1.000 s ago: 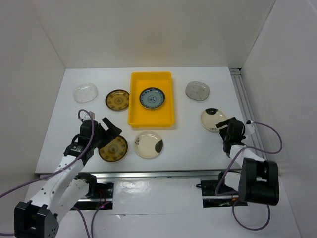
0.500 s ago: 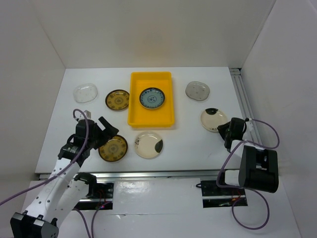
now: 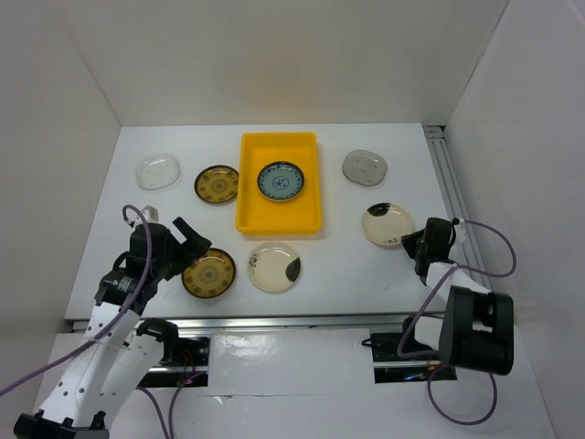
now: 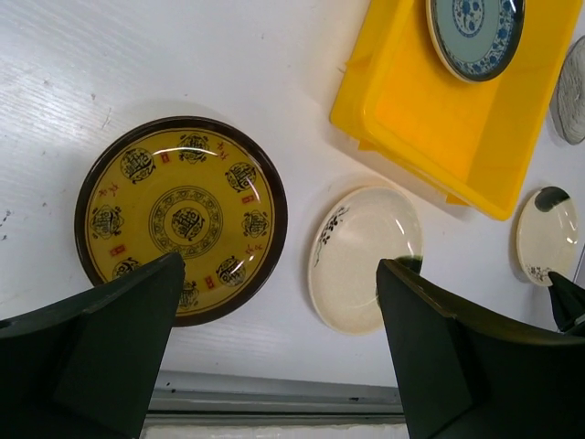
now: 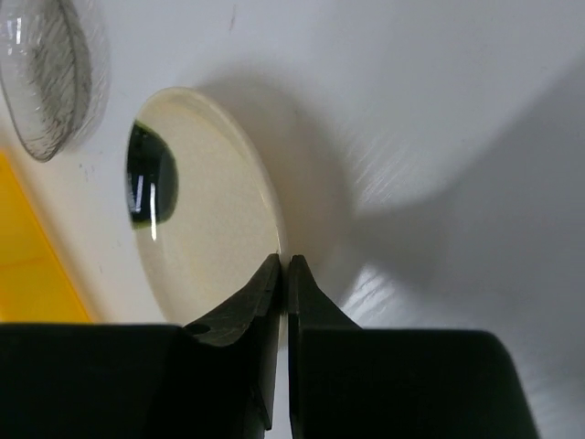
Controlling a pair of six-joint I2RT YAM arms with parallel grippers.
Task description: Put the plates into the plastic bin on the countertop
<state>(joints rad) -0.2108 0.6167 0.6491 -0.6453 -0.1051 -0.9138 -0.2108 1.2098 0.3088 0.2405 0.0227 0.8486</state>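
Note:
I should lift the cream plate next with my right gripper, carry it outward and over the bin, then bring it down toward the blue patterned plate (image 3: 281, 181).
The yellow plastic bin (image 3: 279, 216) sits mid-table with a blue patterned plate (image 3: 280, 180) inside. My right gripper (image 3: 409, 240) is shut on the near rim of a cream plate with a black patch (image 3: 382, 224); in the right wrist view its tips (image 5: 284, 265) pinch that plate's edge (image 5: 206, 210). My left gripper (image 3: 195, 235) hangs open over a gold-brown plate (image 3: 208, 273), which the left wrist view shows (image 4: 180, 219) beside the left finger, touching nothing. A second cream plate (image 3: 275, 266) lies in front of the bin.
On the countertop lie a clear plate (image 3: 157, 171) at far left, another gold-brown plate (image 3: 217, 184) beside the bin, and a grey plate (image 3: 365, 167) right of it. White walls enclose the table; a metal rail (image 3: 448, 174) runs along the right side.
My right gripper closed on the cream plate's rim, and the plate shifted left toward the bin. My left arm drew back to the left, its gripper still open.

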